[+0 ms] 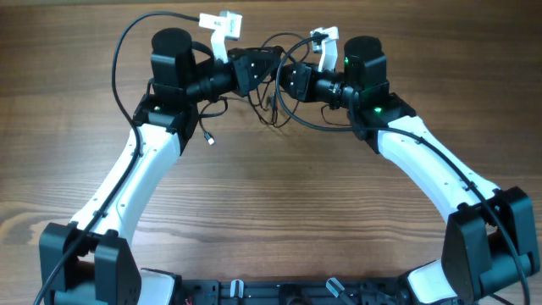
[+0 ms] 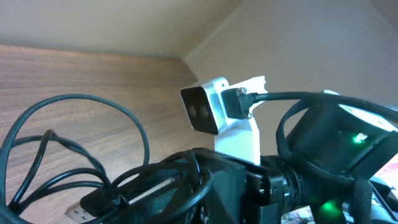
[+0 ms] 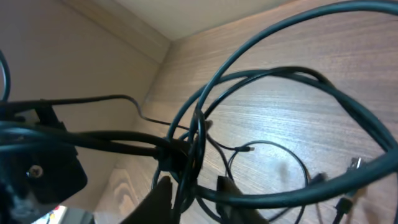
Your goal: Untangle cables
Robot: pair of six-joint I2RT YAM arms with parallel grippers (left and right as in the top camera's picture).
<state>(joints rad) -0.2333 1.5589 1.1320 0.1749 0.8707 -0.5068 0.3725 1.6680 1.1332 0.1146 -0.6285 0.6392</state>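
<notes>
The cables bunch between the robot's grippers, so the left gripper should next pull to the left in the overhead view, over the bare wood, and let go of its pieces of the cables.
The cables (image 1: pixel 273 108) are thin black cords hanging in a tangle between my two grippers at the far middle of the table. One plug end (image 1: pixel 209 140) lies on the wood to the left. My left gripper (image 1: pixel 258 70) points right and seems shut on strands. My right gripper (image 1: pixel 293 83) faces it, almost touching. In the right wrist view my right gripper's fingers (image 3: pixel 196 186) close on the knotted bundle (image 3: pixel 180 149), with a taut strand running to the left gripper (image 3: pixel 37 168). The left wrist view shows loose loops (image 2: pixel 78 96) and a USB plug (image 2: pixel 78 213); its own fingers are hidden.
Thicker black robot wiring (image 1: pixel 127 42) loops over the left arm. The right arm's white wrist camera (image 2: pixel 205 109) fills the middle of the left wrist view. The wooden table (image 1: pixel 279 203) spreads toward the near edge between the two white arms.
</notes>
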